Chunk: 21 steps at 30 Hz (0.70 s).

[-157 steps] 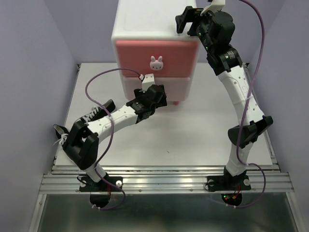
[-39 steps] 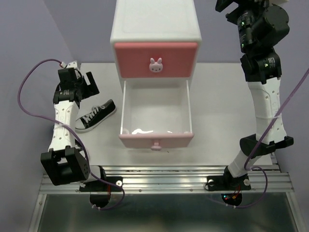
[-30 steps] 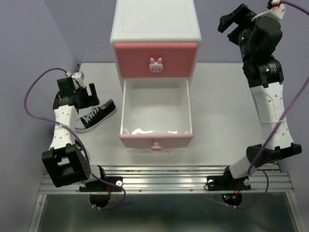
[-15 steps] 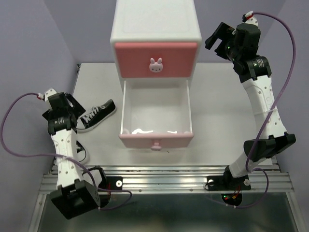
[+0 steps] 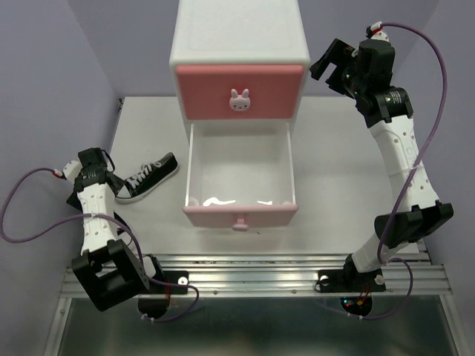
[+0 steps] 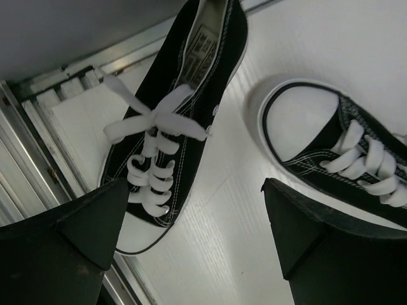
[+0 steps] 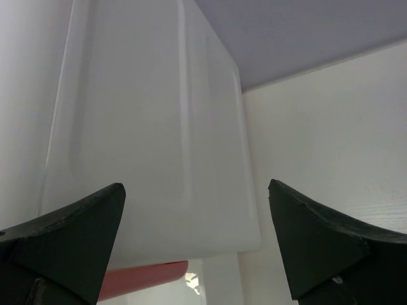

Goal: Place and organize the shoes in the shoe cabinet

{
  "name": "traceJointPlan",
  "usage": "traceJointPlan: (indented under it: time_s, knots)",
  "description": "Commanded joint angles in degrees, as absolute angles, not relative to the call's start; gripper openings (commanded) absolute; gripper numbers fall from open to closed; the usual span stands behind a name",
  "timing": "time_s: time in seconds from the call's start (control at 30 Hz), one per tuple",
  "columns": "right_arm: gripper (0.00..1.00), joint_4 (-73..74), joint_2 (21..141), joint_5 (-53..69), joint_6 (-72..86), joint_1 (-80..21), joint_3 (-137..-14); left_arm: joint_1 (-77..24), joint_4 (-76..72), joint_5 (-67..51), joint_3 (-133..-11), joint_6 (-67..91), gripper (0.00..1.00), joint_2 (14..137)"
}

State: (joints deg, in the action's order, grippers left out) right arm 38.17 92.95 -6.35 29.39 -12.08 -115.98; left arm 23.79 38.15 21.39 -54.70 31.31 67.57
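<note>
The robot's left gripper should go down next, with a slight turn, onto the laces of the shoe by the rails.
Two black shoes lie on the table's left side. One shoe (image 5: 148, 176) (image 6: 343, 149) points its white toe cap at the gap between my left gripper's fingers. The other shoe (image 6: 168, 121) lies by the table's edge rails. My left gripper (image 6: 200, 219) hovers open above the bare table between them, holding nothing. The shoe cabinet (image 5: 239, 44) stands at the back with its pale pink lower drawer (image 5: 239, 182) pulled out and empty; the upper drawer (image 5: 239, 90) is closed. My right gripper (image 5: 334, 63) (image 7: 197, 235) is open, in the air beside the cabinet's white right side (image 7: 146, 140).
The white table (image 5: 349, 185) ends in a metal rail (image 5: 252, 271) at the near edge. Purple walls close in on the left, back and right. The left arm's purple cable (image 5: 22, 222) loops out over the left edge.
The lower drawer, closed five seconds ago, now stands open. My left arm has swung back and down to the near left, over the black shoes. My right gripper has come down beside the cabinet's top.
</note>
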Motion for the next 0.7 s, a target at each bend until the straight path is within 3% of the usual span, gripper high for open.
traceJointPlan:
  time_s: [0.0,0.2,0.47,0.53,0.67]
  knots:
    - [1.00,32.96,91.93,-5.89,30.23,-12.22,-115.75,24.43,41.13,21.44,-50.20,39.19,0.99,63.03]
    - [1.00,32.26,92.20,-4.92,31.73,-12.22,-114.53,25.22,41.31,29.08,-48.17,45.44,0.97,62.40]
    - [1.00,31.38,91.76,-4.92,31.64,-12.22,-114.00,27.59,32.70,28.74,-46.85,39.38,0.90,69.51]
    - [1.00,31.20,91.58,-4.92,32.08,-12.22,-113.56,28.03,30.86,29.44,-46.58,38.59,0.85,70.31]
    - [1.00,30.94,91.23,-5.18,32.69,-12.22,-112.85,28.56,27.95,29.09,-47.54,34.81,0.54,75.21]
